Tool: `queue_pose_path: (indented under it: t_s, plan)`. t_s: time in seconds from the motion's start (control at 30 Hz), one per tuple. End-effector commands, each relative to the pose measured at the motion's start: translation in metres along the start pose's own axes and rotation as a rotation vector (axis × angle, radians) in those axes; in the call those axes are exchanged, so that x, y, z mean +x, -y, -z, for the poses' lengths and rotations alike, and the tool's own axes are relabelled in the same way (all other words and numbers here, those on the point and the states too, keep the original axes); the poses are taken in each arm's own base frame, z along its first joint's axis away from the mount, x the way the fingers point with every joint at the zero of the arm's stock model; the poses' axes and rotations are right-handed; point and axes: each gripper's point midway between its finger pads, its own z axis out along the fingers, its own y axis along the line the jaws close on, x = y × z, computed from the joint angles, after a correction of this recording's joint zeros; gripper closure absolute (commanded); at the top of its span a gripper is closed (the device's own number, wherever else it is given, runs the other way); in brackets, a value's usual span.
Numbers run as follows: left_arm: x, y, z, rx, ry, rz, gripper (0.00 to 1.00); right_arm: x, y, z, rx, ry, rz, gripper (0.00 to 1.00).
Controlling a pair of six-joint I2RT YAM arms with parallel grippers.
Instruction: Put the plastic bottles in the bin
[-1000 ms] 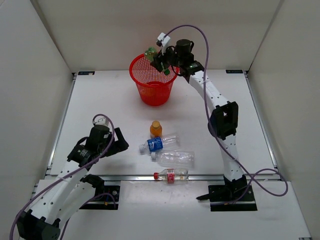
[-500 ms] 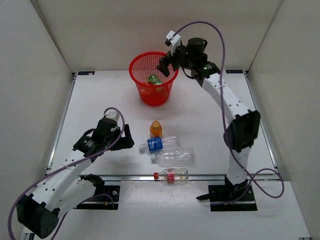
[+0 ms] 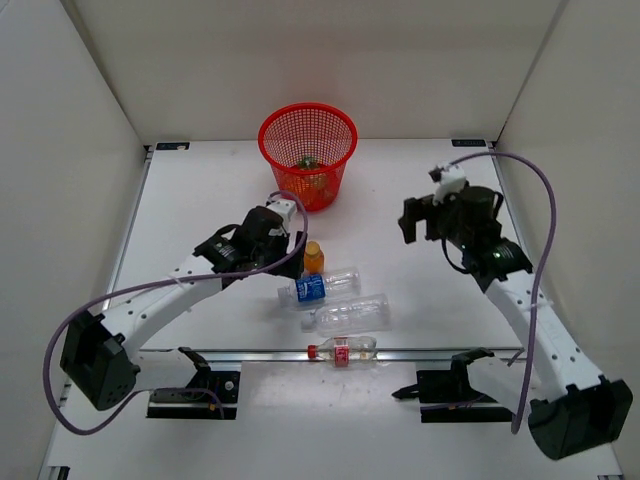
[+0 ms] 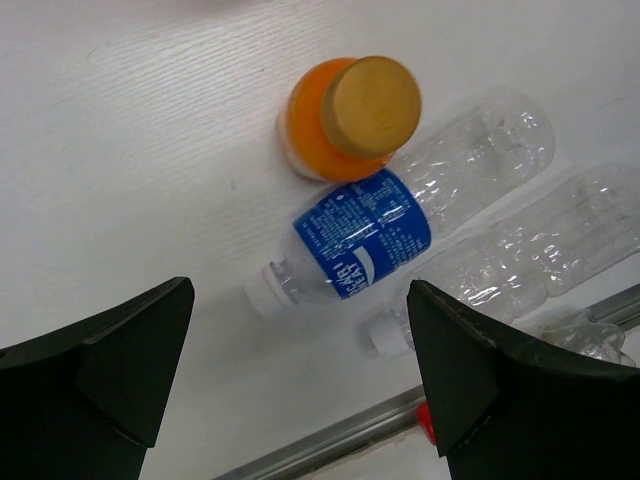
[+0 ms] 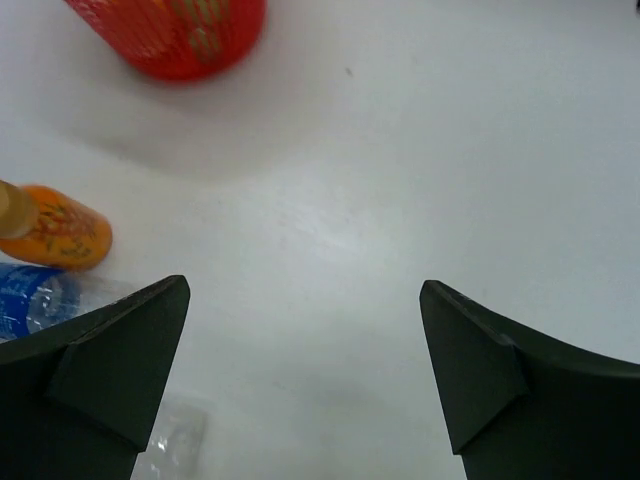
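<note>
I need to move my left gripper down and to the right in the top view, astride the orange bottle's body (image 3: 314, 263) (image 4: 308, 125), since the bottle stands upright with its cap on top.
The red mesh bin (image 3: 307, 148) stands at the back with a green bottle (image 3: 305, 161) lying inside it. On the table an orange bottle (image 3: 312, 258) stands upright. Beside it lie a blue-label bottle (image 3: 318, 286), a plain clear bottle (image 3: 348, 315) and a red-cap bottle (image 3: 342, 349). My left gripper (image 3: 287, 245) is open, hovering just left of the orange bottle (image 4: 345, 115) and above the blue-label bottle (image 4: 365, 235); the left gripper (image 4: 300, 292) holds nothing. My right gripper (image 3: 415, 220) is open and empty over bare table at the right. In the right wrist view, the right gripper (image 5: 305, 290) has the bin (image 5: 175, 35) far off.
White walls close in the table on three sides. A metal rail (image 3: 300, 354) runs along the front edge, right by the red-cap bottle. The orange bottle (image 5: 55, 235) sits at the left edge of the right wrist view.
My right gripper opened over the bin, the green bottle dropped in, and the arm swung back to the right. My left arm reached forward to the orange bottle.
</note>
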Motion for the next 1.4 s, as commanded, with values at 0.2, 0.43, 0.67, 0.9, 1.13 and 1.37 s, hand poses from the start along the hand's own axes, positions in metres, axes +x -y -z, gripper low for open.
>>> queue_pose_path:
  t_s: [0.2, 0.43, 0.67, 0.9, 1.13, 1.37]
  plan:
    - [-0.023, 0.046, -0.030, 0.044, 0.006, -0.159, 0.01, 0.058, 0.037, 0.050, 0.109, -0.029, -0.271, 0.03]
    - [-0.035, 0.043, -0.068, -0.036, 0.018, -0.154, 0.02, 0.072, 0.027, 0.048, 0.101, -0.051, -0.255, 0.03]
    - [-0.027, 0.036, -0.106, -0.077, -0.049, -0.146, 0.02, 0.083, 0.030, 0.052, 0.121, -0.079, -0.244, 0.03]
    - [-0.011, 0.025, -0.115, -0.098, -0.071, -0.119, 0.14, 0.093, 0.041, 0.064, 0.172, -0.063, -0.252, 0.03]
    - [-0.048, 0.033, -0.092, -0.082, 0.027, -0.111, 0.54, 0.103, 0.043, 0.066, 0.193, -0.082, -0.247, 0.04]
    - [-0.192, 0.054, 0.007, 0.025, 0.418, -0.072, 0.62, 0.112, 0.044, 0.065, 0.208, -0.107, -0.242, 0.03]
